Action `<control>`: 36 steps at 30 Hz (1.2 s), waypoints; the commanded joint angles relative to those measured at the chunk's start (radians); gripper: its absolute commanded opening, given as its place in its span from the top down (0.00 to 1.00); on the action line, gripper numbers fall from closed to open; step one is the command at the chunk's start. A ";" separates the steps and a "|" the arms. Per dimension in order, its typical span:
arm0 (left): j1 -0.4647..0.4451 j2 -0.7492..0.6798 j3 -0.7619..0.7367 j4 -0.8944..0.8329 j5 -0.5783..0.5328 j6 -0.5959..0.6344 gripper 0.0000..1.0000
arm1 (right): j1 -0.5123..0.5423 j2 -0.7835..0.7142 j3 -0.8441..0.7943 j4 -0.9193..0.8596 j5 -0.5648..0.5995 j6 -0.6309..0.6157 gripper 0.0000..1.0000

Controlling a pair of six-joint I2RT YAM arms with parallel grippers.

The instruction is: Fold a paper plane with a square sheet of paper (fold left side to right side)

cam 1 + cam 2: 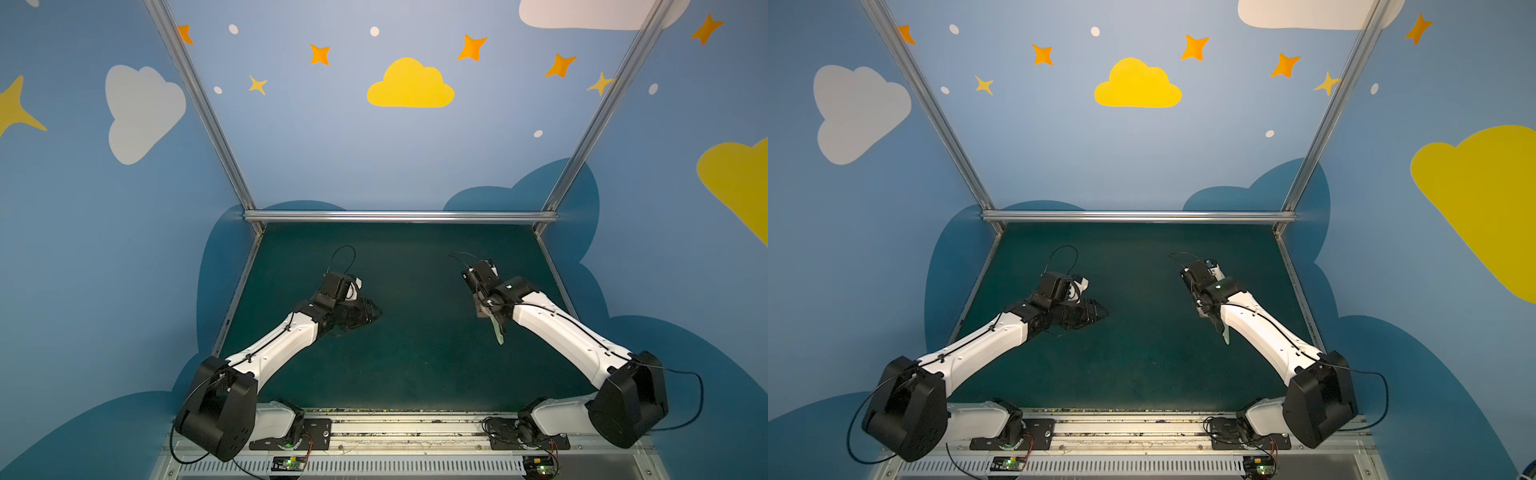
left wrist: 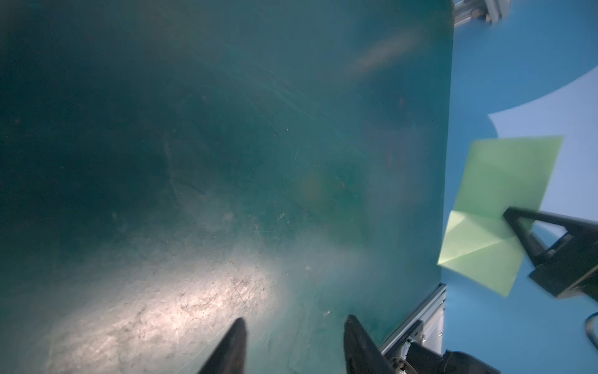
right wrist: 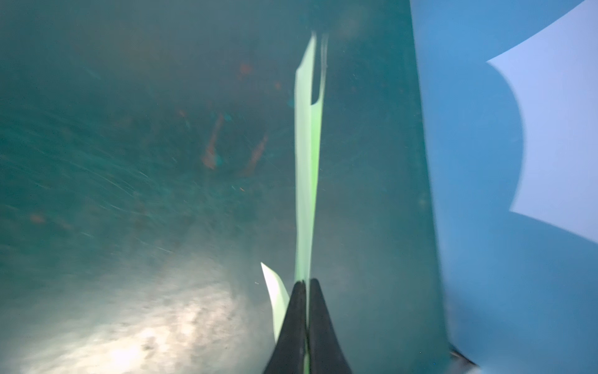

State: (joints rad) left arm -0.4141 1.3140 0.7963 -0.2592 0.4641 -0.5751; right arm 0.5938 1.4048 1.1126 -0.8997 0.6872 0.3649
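Note:
The green paper (image 1: 498, 332) hangs in the air, so the sheet goes down with my right gripper toward the bare middle of the mat (image 1: 420, 340) next, for release there flat.
My right gripper (image 3: 307, 282) is shut on the sheet of paper, pale green, folded and seen edge-on here, with a small flap curling out beside the fingers. In both top views the paper (image 1: 498, 332) (image 1: 1226, 334) hangs below the right gripper (image 1: 488, 314) (image 1: 1211, 314), above the right part of the green mat. The left wrist view shows the paper's broad creased face (image 2: 504, 181) with the right fingers (image 2: 530, 226) pinching its crease. My left gripper (image 2: 294, 321) (image 1: 376, 312) (image 1: 1104, 312) is open and empty over the left-centre of the mat, well apart from the paper.
A dark green mat (image 1: 415, 365) covers the table, framed by aluminium rails at the back (image 1: 399, 216) and sides. Blue painted walls close in on three sides. The arm bases and a cable tray (image 1: 374, 465) run along the front edge.

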 commanded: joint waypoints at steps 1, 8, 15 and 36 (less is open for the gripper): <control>0.009 -0.030 -0.003 -0.044 -0.047 0.025 0.20 | 0.056 0.047 0.011 -0.094 0.127 0.040 1.00; 0.011 -0.091 -0.006 -0.081 -0.129 0.020 0.00 | 0.224 0.284 0.074 -0.255 0.216 0.254 1.00; 0.037 -0.163 -0.009 -0.118 -0.188 0.011 0.00 | 0.417 0.586 0.245 -0.314 0.134 0.427 1.00; 0.113 -0.209 -0.022 -0.148 -0.192 -0.026 0.00 | 0.351 0.282 0.141 0.152 -0.541 0.287 0.53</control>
State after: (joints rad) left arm -0.3031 1.1019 0.7879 -0.4011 0.2710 -0.5995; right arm 1.0267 1.7836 1.3727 -0.8768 0.3237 0.6899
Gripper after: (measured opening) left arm 0.998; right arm 0.520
